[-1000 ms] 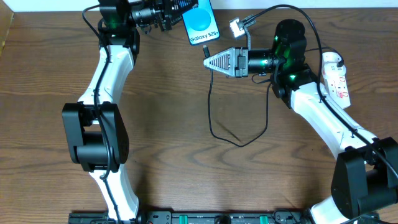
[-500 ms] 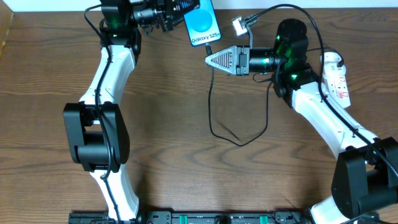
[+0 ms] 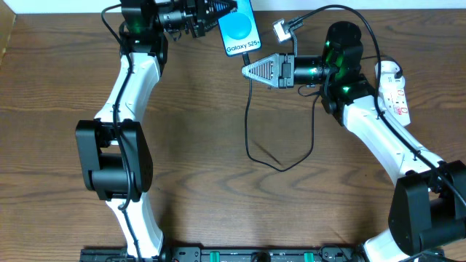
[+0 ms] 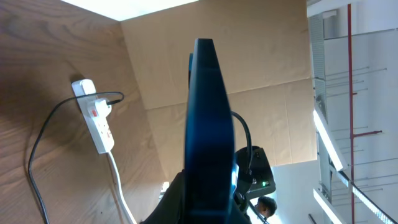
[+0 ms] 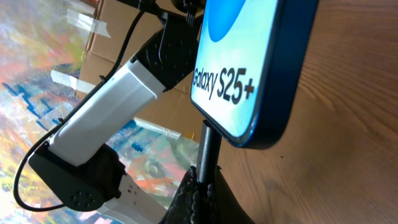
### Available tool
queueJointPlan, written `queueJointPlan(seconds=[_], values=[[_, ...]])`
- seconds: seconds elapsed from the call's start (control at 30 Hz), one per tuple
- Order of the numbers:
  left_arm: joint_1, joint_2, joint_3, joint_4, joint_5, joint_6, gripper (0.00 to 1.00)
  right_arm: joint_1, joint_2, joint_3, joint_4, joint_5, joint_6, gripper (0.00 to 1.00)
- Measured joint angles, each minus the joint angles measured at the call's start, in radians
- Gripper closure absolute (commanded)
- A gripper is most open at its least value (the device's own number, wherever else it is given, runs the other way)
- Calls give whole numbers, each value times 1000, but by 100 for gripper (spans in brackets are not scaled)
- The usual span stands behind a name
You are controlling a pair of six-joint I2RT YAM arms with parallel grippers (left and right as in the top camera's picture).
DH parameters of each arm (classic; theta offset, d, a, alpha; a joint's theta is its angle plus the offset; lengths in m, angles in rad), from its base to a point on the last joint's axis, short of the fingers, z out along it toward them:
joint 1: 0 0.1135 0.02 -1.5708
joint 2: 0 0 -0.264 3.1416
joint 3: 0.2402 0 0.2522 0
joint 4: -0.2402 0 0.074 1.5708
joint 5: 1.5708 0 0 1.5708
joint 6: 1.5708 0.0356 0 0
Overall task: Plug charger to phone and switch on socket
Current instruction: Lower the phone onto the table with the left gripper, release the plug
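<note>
My left gripper is about to move back and down onto the open wood, because the phone (image 3: 240, 28) is off the table and the plug is at the phone's bottom edge.
My left gripper (image 3: 218, 16) is shut on the phone (image 3: 240, 28), holding it off the table at the back; its blue screen reads "Galaxy S25+". In the left wrist view the phone (image 4: 208, 124) stands edge-on between the jaws. My right gripper (image 3: 246, 70) is shut on the charger plug (image 5: 205, 155), whose tip meets the phone's bottom edge (image 5: 249, 74). The black charger cable (image 3: 280, 164) loops down over the table. The white socket (image 3: 393, 91) lies at the far right and also shows in the left wrist view (image 4: 99, 121).
Brown wooden table (image 3: 204, 189). A white adapter (image 3: 386, 70) sits in the socket's top end. A small white connector (image 3: 278, 30) hangs on a cable near my right arm. Cardboard (image 4: 261, 68) stands at the table's sides.
The phone and my left gripper have shifted slightly right. My right gripper with the plug has moved up and right, toward the phone's bottom edge.
</note>
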State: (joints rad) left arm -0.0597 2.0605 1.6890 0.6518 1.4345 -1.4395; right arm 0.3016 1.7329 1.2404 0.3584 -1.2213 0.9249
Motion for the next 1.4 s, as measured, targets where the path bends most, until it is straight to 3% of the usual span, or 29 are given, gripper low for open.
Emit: queueJointPlan(seconds=[0.2,0.27,0.43,0.5,0.57,0.63,0.7,0.73,0.83,0.87,0.97,1.1,1.13,1.17,1.3,1.37,1.4], values=[[10,0,0,0,64,1,93,-11,0,0,-13,23,11,52],[77,0,0,0,83,8,93,-48,0,0,-34,26,7,52],[132,5,-102,-133,109,225,92,-176,2,9,-502,225,-192,54],[130,14,-168,-205,45,254,93,-172,2,8,-629,328,-272,53],[130,27,-206,-434,-106,290,93,-172,-9,9,-754,452,-356,53],[115,30,-204,-766,-259,468,93,-161,-39,7,-835,562,-422,52],[82,31,-203,-989,-369,677,93,-133,-95,7,-879,634,-468,52],[56,31,-209,-1143,-447,851,93,-122,-120,7,-887,655,-487,53],[7,34,-209,-1344,-518,1258,93,-92,-124,7,-922,689,-510,53],[6,39,-209,-1364,-522,1333,93,-74,-124,7,-930,702,-513,53],[6,95,-209,-1359,-526,1418,93,-32,-124,7,-937,715,-517,52],[6,150,-208,-1357,-521,1422,92,-27,-124,7,-971,732,-518,52],[6,150,-209,-1355,-525,1418,90,-27,-124,7,-975,735,-520,52],[6,150,-208,-1355,-533,1417,65,-27,-124,7,-976,744,-521,51],[6,153,-203,-1352,-600,1414,58,-27,-124,7,-980,748,-525,51],[5,152,-198,-1353,-610,1419,41,-27,-124,7,-985,748,-536,49],[4,147,-193,-1354,-616,1413,39,-27,-124,7,-986,748,-540,49]])
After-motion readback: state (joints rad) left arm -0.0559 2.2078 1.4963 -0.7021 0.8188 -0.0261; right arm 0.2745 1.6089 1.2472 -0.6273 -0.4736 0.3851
